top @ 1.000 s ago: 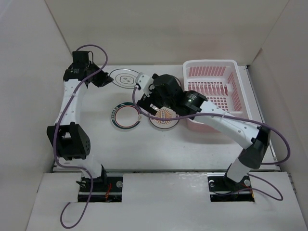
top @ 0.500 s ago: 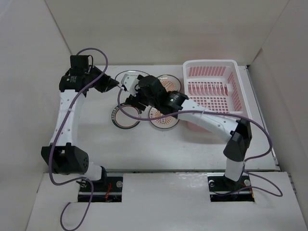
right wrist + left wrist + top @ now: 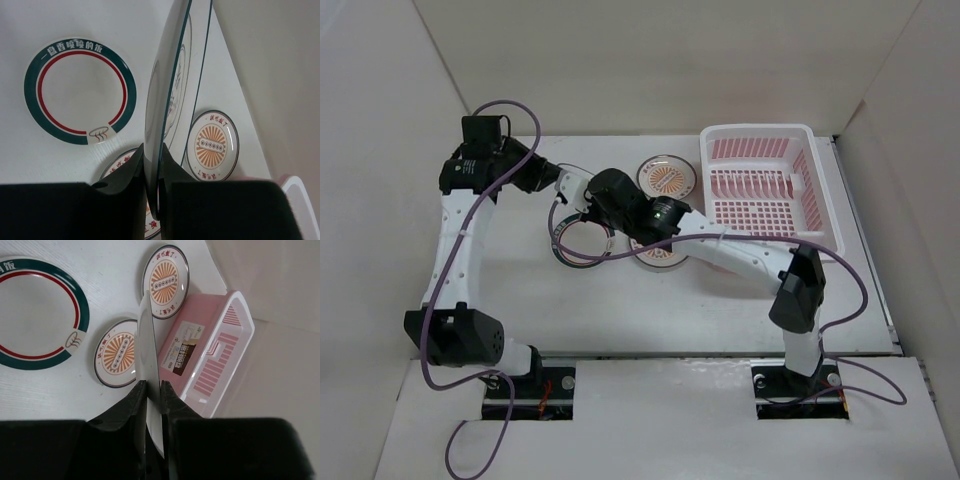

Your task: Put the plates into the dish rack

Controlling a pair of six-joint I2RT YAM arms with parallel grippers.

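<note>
Next I will swing my right gripper toward the right in the top view and lower, releasing the dark-rimmed plate in the rack's end slot (image 3: 721,184) by the sunburst plates, since it's empty.
The dark-rimmed plate (image 3: 170,85) with the pale centre motif stands on edge above the table, seen edge-on (image 3: 147,340) in both wrist views. My left gripper (image 3: 152,384) is shut on one side of its rim, at the back left (image 3: 552,178). My right gripper (image 3: 151,147) is shut on the opposite side (image 3: 570,190). The green-rimmed plate (image 3: 570,258) lies flat just below them. One sunburst plate (image 3: 666,177) lies beside the pink dish rack (image 3: 757,131); the other sunburst plate (image 3: 665,262) lies partly under my right arm.
White walls enclose the table on the left, back and right. My right arm stretches diagonally across the table from its base, passing the rack's near left corner. A label is stuck on the rack's side wall (image 3: 182,352).
My right gripper swung left from above the sunburst plates and closed on the dark-rimmed plate. That plate went from being held tilted to standing on edge in my left gripper.
</note>
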